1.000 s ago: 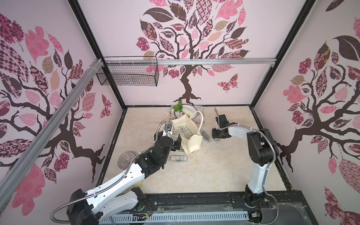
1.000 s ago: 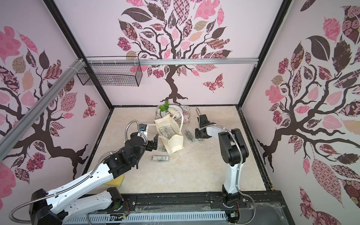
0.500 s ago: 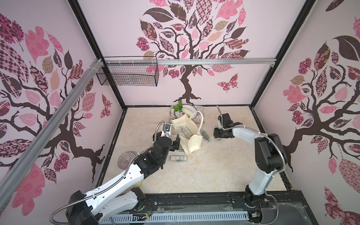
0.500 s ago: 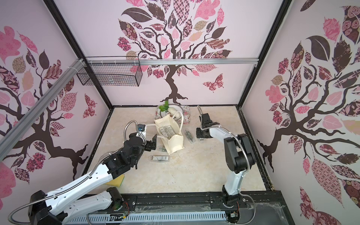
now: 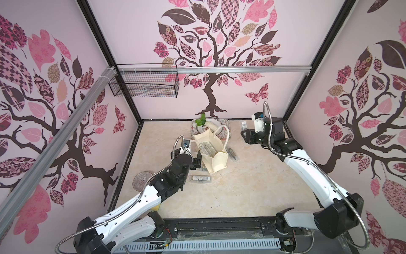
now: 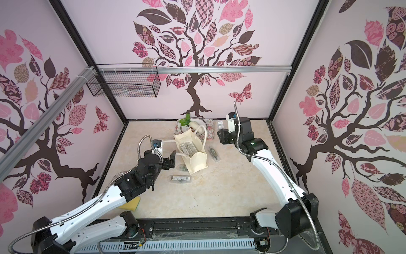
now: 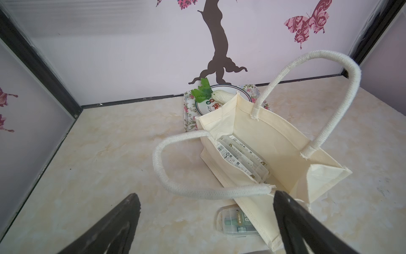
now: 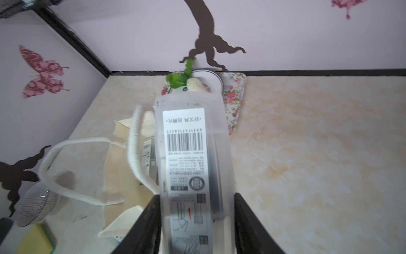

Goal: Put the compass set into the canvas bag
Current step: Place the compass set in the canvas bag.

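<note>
My right gripper will bring the compass set [image 5: 243, 125] across toward my left gripper, lower it inside the canvas bag's opening [image 5: 211, 148] and let go of it, because that opening is below.
The canvas bag [image 5: 216, 154] [image 6: 196, 154] stands open mid-table with its rope handles up. Two clear cases [image 7: 243, 158] lie inside it. My right gripper [image 8: 196, 196] [image 5: 245, 134] is shut on a compass set [image 8: 189, 149] [image 5: 243, 125], a clear case with a barcode label, and hangs in the air to the right of the bag [image 8: 118, 176]. My left gripper [image 7: 205, 195] [image 5: 198, 162] stands open and low at the bag's left side, holding nothing, one finger [image 7: 292, 220] close to the bag [image 7: 270, 136]. Another case [image 7: 237, 224] lies by the bag's base.
More clear cases lie on the table in front of the bag [image 5: 200, 178] and to its right [image 5: 231, 154]. A floral tray [image 5: 225, 128] with a plate and toy radish sits behind the bag. A glass bowl [image 5: 142, 180] and a yellow sponge [image 6: 131, 203] are near the left arm.
The right arm has swung outward and lifted, carrying the compass set up and back to the right of the bag. The left arm has hardly moved.
</note>
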{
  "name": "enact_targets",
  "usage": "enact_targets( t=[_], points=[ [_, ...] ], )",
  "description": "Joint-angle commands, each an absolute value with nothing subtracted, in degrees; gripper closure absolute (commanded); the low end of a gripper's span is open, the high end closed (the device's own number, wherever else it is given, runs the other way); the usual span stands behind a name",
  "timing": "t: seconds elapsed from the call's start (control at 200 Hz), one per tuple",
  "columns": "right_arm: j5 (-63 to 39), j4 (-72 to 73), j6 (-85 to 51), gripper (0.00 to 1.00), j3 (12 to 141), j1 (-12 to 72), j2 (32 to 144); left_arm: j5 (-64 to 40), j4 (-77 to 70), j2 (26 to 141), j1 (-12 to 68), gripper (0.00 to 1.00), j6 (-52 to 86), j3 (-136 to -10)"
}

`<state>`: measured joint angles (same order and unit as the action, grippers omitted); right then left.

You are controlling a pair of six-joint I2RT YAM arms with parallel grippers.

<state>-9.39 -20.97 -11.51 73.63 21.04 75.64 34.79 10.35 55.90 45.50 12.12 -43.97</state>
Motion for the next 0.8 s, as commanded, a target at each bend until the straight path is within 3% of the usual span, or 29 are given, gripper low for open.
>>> enact_targets(
  t=[0.0, 0.285, 0.795],
  points=[
    [-14.9, -20.3, -10.7, 0.61, 78.3, 24.4, 75.7, 34.9, 11.1, 53.9, 45.2, 0.03, 13.9, -42.7],
    [-20.5, -16.3, -11.5, 0.61, 84.3, 31.7, 87.3, 34.2, 13.6, 50.3, 45.2, 0.03, 15.5, -42.5],
    [-16.3, -18.9, -9.3, 0.6, 88.3, 33.8, 108.8, 34.1, 13.6, 51.3, 45.2, 0.03, 15.8, -41.3]
  ],
)
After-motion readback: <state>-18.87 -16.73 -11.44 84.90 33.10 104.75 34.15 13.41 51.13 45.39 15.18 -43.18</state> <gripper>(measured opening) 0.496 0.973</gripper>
